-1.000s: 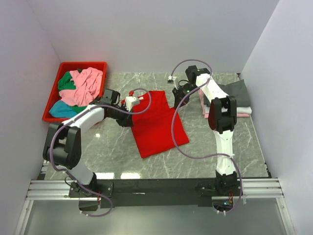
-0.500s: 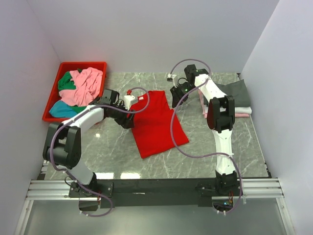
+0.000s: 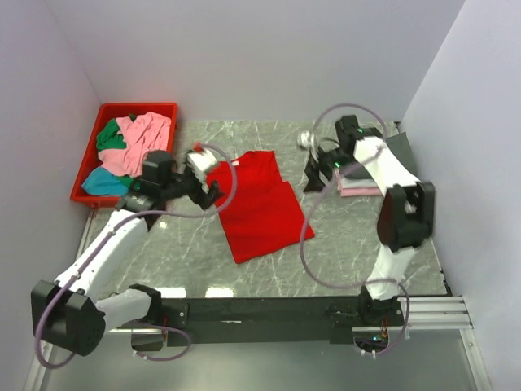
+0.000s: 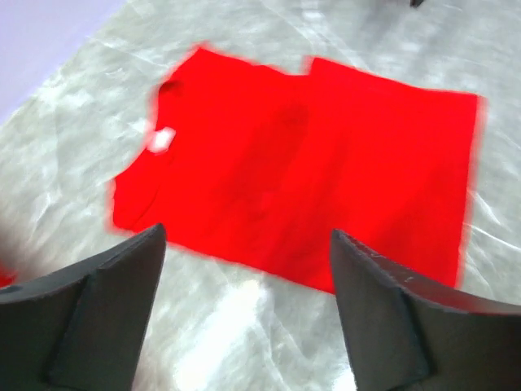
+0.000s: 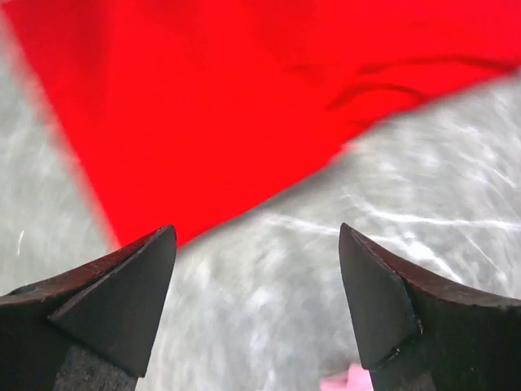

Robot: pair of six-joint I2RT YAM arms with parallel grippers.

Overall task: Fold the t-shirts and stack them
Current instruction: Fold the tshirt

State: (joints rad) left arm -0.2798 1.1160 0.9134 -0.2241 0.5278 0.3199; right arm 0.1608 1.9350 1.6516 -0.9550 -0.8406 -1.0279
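Observation:
My right gripper moves back along the t-shirt's edge next, then down onto the red t-shirt's near corner point(image 3: 310, 234) point(image 5: 127, 235), which lies uncovered closer to me.
A bright red t-shirt point(image 3: 259, 205) lies folded flat in the middle of the marble table point(image 3: 350, 244). My left gripper point(image 3: 212, 177) hovers open just off the shirt's left edge. In the left wrist view the red t-shirt point(image 4: 301, 171) lies ahead of my left gripper point(image 4: 247, 233), with nothing between the fingers. My right gripper point(image 3: 309, 164) stands open to the shirt's right. The right wrist view shows the red t-shirt point(image 5: 203, 106) beyond the empty right gripper point(image 5: 257, 230). A dark grey t-shirt point(image 3: 399, 155) lies over a pink one point(image 3: 358, 191) at the right.
A red plastic bin point(image 3: 138, 107) at the back left holds crumpled pink point(image 3: 140, 142), green point(image 3: 108, 137) and teal point(image 3: 102, 183) t-shirts. White walls close in the table on the left, back and right. A scrap of pink cloth point(image 5: 346, 381) shows under my right fingers.
Both grippers have gone from shut to open, letting go of the red t-shirt, and drawn back from it, the left arm upward and the right arm rightward. The shirt lies still.

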